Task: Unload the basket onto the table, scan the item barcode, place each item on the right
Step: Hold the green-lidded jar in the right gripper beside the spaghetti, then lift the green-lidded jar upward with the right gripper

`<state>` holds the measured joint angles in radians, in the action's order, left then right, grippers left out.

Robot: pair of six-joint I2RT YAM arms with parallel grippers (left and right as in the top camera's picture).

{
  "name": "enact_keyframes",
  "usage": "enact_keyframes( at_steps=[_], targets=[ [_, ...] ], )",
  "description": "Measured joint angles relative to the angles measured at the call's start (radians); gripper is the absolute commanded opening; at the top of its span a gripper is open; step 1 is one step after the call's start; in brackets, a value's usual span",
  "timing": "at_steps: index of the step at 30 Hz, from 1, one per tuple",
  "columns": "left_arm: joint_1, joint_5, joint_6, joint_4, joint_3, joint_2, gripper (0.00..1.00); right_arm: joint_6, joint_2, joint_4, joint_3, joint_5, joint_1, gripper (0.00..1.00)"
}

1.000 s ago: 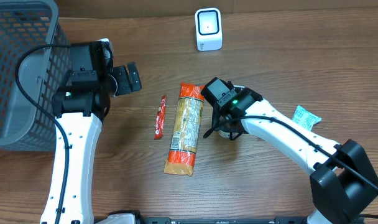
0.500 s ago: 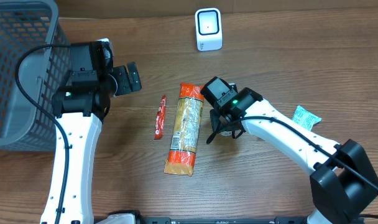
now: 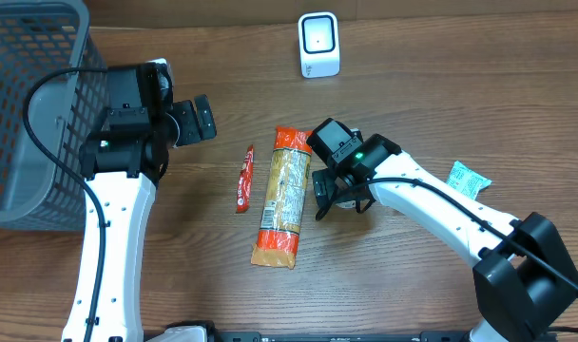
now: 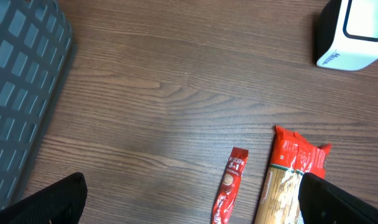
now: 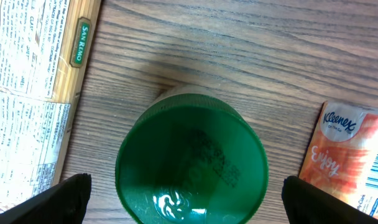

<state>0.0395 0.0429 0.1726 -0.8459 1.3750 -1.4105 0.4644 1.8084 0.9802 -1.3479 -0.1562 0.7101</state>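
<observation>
My right gripper comes down around the container's green lid [image 5: 192, 165] below it next, since the open fingers stand clear of the lid's rim on both sides.
A round container with a green lid [image 5: 192, 165] stands on the table and fills the middle of the right wrist view. My right gripper [image 5: 190, 202] [image 3: 339, 193] hangs straight above it, open. Its two fingers stand clear on either side of the lid, with wood showing in both gaps. In the overhead view the gripper hides most of the container. The white scanner [image 3: 318, 45] [image 4: 354, 34] stands at the back of the table. My left gripper [image 3: 189, 122] [image 4: 192, 205] is open and empty, held in the air beside the basket.
A long pasta packet [image 3: 281, 195] [image 5: 27, 93] [image 4: 288, 180] lies just left of the container. A red coffee sachet [image 3: 244, 178] [image 4: 229, 186] lies left of that. An orange tissue pack [image 5: 347, 155] lies right of the container, a teal packet [image 3: 468, 179] farther right. A grey basket [image 3: 23, 104] stands at the left edge.
The right gripper's jaws have spread wide apart around the green-lidded container, one finger swinging out toward the pasta packet. The left arm has not moved.
</observation>
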Motion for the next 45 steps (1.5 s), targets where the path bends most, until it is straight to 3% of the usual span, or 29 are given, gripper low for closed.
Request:
enact_keyframes(
  at_steps=[24,40,45],
  targets=[
    [0.0,0.0,0.0,0.0,0.0,0.0,1.0,0.113,0.004,-0.05,0.0,0.0,0.0,1.0],
    [0.0,0.0,0.0,0.0,0.0,0.0,1.0,0.127,0.129,-0.07,0.0,0.0,0.0,1.0],
    [0.0,0.0,0.0,0.0,0.0,0.0,1.0,0.129,0.129,-0.07,0.0,0.001,-0.002,0.96]
  ],
)
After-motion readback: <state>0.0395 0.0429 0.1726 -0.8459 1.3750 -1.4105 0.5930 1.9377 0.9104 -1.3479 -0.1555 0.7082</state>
